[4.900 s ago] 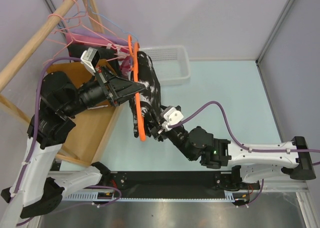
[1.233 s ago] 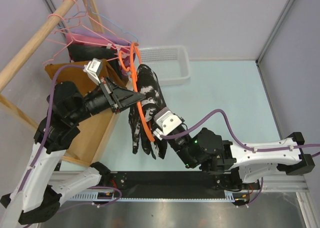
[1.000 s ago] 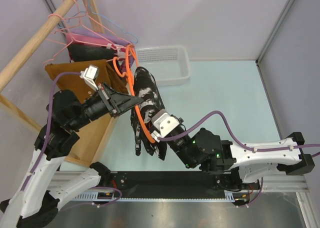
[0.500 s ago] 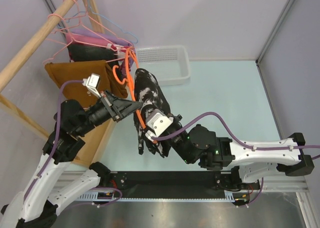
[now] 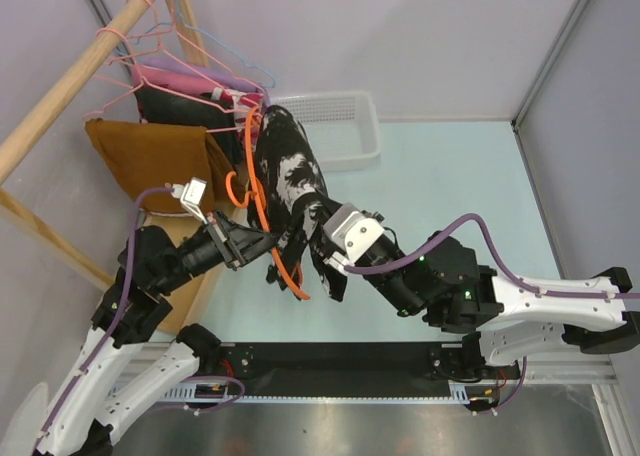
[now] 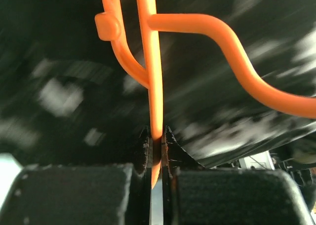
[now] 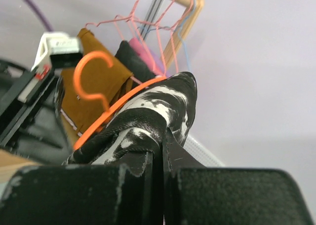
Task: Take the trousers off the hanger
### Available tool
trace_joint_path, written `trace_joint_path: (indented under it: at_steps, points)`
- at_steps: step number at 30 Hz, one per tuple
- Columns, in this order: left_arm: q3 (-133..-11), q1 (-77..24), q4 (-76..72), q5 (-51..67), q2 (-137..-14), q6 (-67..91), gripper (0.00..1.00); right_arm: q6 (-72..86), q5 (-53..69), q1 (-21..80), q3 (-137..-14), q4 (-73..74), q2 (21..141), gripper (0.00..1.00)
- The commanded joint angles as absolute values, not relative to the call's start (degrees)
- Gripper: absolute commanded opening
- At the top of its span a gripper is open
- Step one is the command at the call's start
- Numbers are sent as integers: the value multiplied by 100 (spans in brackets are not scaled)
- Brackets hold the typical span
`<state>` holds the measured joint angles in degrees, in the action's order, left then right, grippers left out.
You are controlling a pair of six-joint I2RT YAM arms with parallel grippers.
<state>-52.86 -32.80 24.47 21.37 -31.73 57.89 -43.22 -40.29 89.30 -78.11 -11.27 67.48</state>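
Observation:
The right gripper moves the trousers off the orange hanger [image 5: 248, 181] next. Then it goes outward and down into the white mesh basket [image 5: 338, 131] to release them, since the basket stands empty.
The black trousers with white blotches [image 5: 285, 166] drape over an orange plastic hanger [image 5: 248, 181], held in the air off the rail. My left gripper [image 5: 272, 244] is shut on the hanger's thin bar [image 6: 154, 87], with the printed cloth [image 6: 64, 62] right behind it. My right gripper [image 5: 322, 238] is shut on a fold of the printed trousers [image 7: 153, 111], and the orange hanger [image 7: 118, 104] runs under the cloth. The rust-brown trousers [image 5: 150, 156] hang from a wire hanger on the rail.
A wooden rail [image 5: 70, 86] slants across the top left and carries several wire hangers, a pink garment [image 5: 170, 76] and a black one [image 5: 180, 101]. A white mesh basket [image 5: 335, 126] stands at the back of the table. Side walls close in left and right.
My left gripper has pulled the orange hanger down toward the near edge. My right gripper has risen with the cloth. The hanger's lower end now pokes out below the trousers.

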Motion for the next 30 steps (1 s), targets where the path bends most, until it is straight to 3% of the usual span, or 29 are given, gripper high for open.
trace_joint_path:
  at_steps: [1,10,23,30]
  points:
    - [-4764,-3208,3419,1776,-3103,5432,0,-4702,-3929,8947,-8718,-2742,6442,0]
    - [-4193,-3208,3419,1766,-2988,5397,0,-4923,-4175,8351,-9395,-2708,6811,0]
    - [-4175,-3208,3367,2302,-2848,4624,0,-2568,-2673,4661,-9466,-1521,7715,0]
    - [-4438,-3208,3296,2347,-2751,4105,0,-2618,-1961,3342,-9869,-1793,8674,0]
